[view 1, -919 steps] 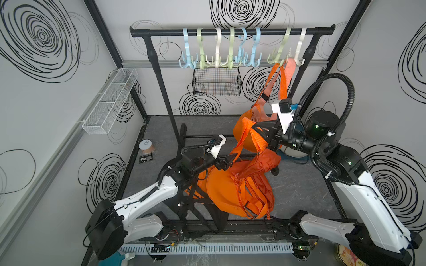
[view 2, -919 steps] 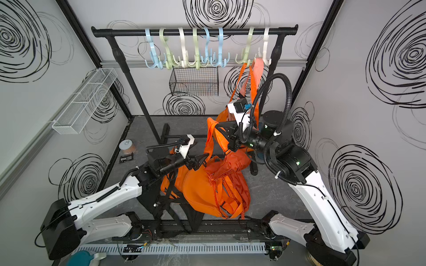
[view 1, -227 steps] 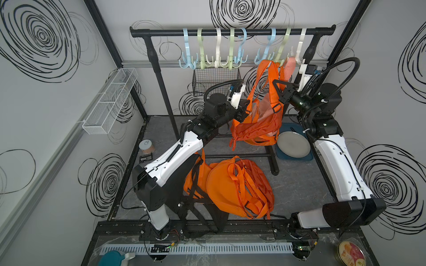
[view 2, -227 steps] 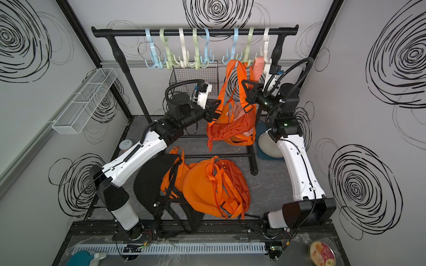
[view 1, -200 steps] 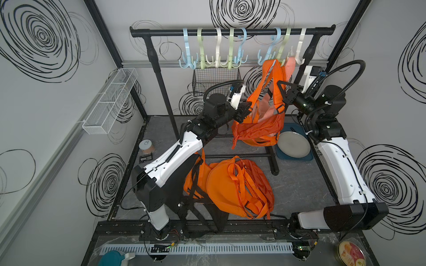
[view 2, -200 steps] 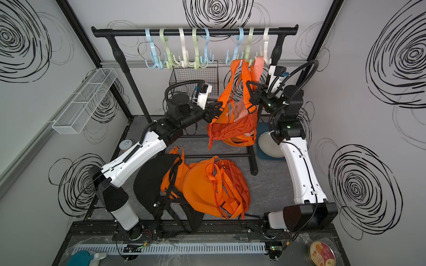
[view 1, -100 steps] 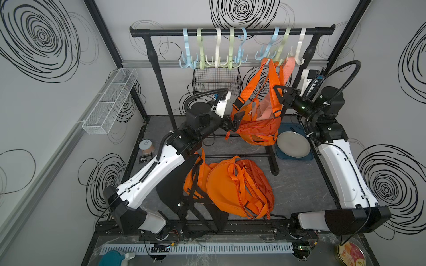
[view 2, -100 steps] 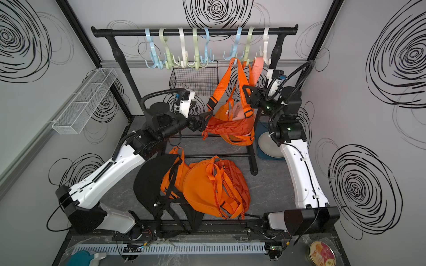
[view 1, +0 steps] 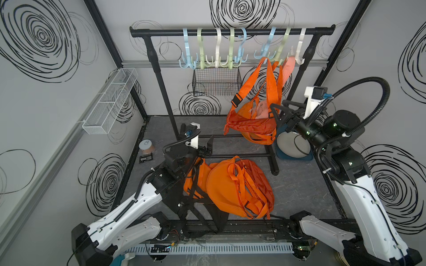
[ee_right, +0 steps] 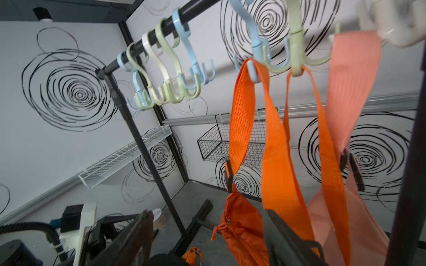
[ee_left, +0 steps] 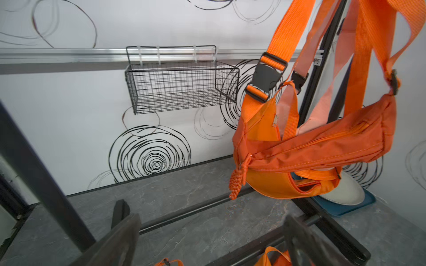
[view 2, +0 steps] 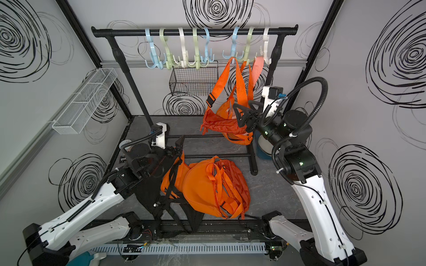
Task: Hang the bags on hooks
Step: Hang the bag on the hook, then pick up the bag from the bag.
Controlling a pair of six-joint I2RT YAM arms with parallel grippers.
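My right gripper is to move back and down next, turning its fingers downward, onto the top of the piled bag's loop (view 1: 231, 168), because the hanging bag stays on its hook.
An orange bag (view 1: 251, 125) (view 2: 224, 123) hangs by its strap from a light blue hook (view 1: 265, 54) (ee_right: 253, 71) on the black rail (view 1: 230, 32). Nothing holds it. My right gripper (view 1: 277, 112) (view 2: 242, 112) stands open just right of the bag's body; in the right wrist view its fingers (ee_right: 138, 232) are spread, with the strap (ee_right: 274, 161) beyond them. My left gripper (view 1: 208, 147) (view 2: 178, 145) is open and low, well away from the bag (ee_left: 311, 149), over the rack's base bars.
A second orange strap and a pink bag (view 1: 288, 69) hang on neighbouring hooks. A pile of orange bags (view 1: 232, 186) and a black bag (view 1: 198, 207) lie on the floor. A plate on a blue tray (view 1: 292, 145), a wire basket (view 1: 216, 80) and a small round tin (view 1: 146, 146) are nearby.
Both grippers opened and let go of the bag, which now hangs on the blue hook. The left arm drew away to the left and front; the right gripper drew away a little toward the front beside the bag.
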